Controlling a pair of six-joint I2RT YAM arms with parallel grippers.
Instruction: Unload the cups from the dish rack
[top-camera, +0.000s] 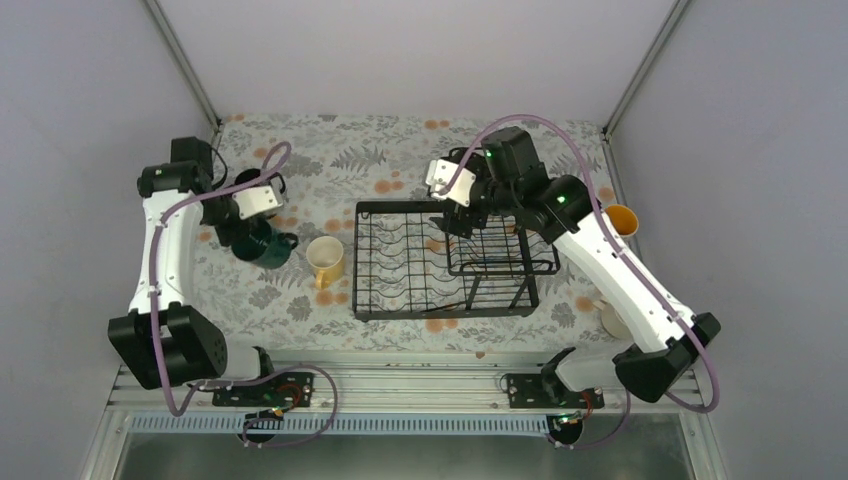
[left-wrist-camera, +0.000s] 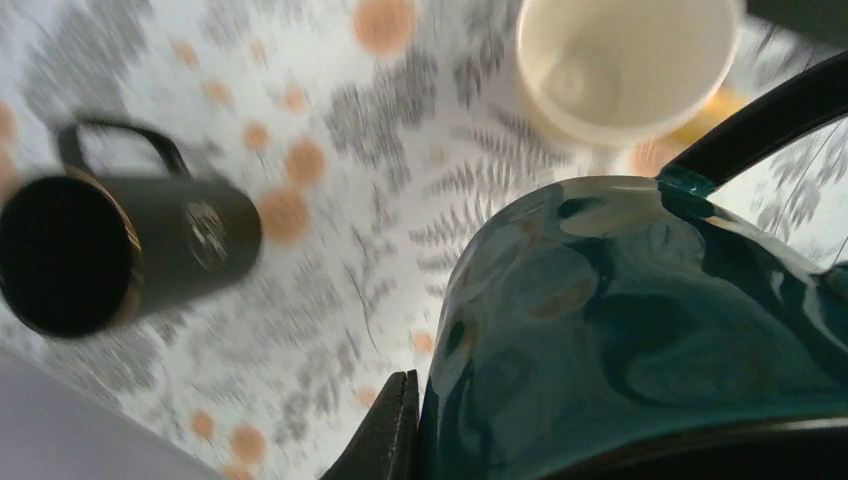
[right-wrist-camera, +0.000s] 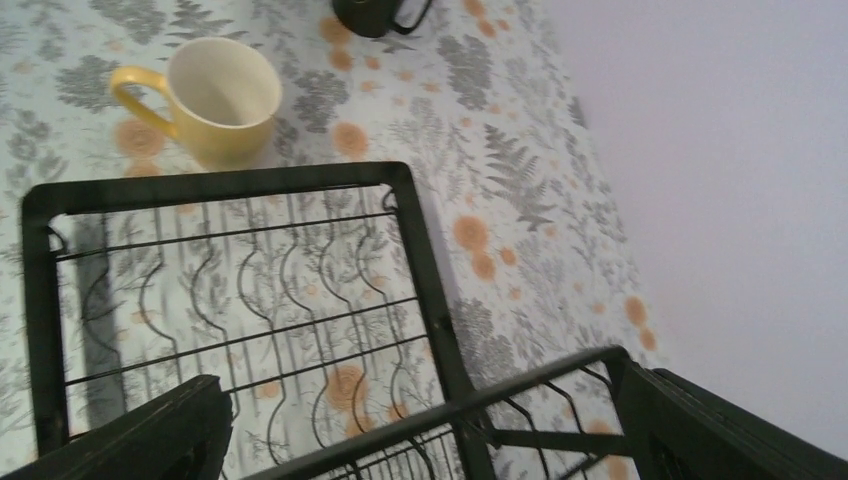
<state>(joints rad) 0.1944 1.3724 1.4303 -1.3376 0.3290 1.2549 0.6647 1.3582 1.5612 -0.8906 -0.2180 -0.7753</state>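
Observation:
I will next lower the teal-green mug (top-camera: 266, 246) with my left gripper onto the free cloth beside the pale yellow mug and let go of the teal-green mug's side, because that spot is below the gripper.
The black wire dish rack (top-camera: 440, 262) (right-wrist-camera: 412, 235) sits mid-table, and I see no cup in it. My left gripper (top-camera: 255, 222) (left-wrist-camera: 432, 440) is shut on the wall of the dark teal-green mug (top-camera: 266, 246) (left-wrist-camera: 640, 320), one finger (left-wrist-camera: 392, 432) pressed against its outside. Whether this mug rests on the cloth I cannot tell. The pale yellow mug (top-camera: 327, 261) (left-wrist-camera: 620, 60) (right-wrist-camera: 222, 92) stands upright left of the rack. The black mug (left-wrist-camera: 115, 250) (right-wrist-camera: 372, 12) is farther left. My right gripper (top-camera: 460, 215) (right-wrist-camera: 430, 440) hangs open over the rack's raised basket rim.
A tall white mug with an orange inside (top-camera: 622, 219) stands by the right wall. A cream-white mug (top-camera: 611, 320) shows partly behind my right arm. The patterned cloth (top-camera: 400, 150) reaches the grey walls at the back and sides.

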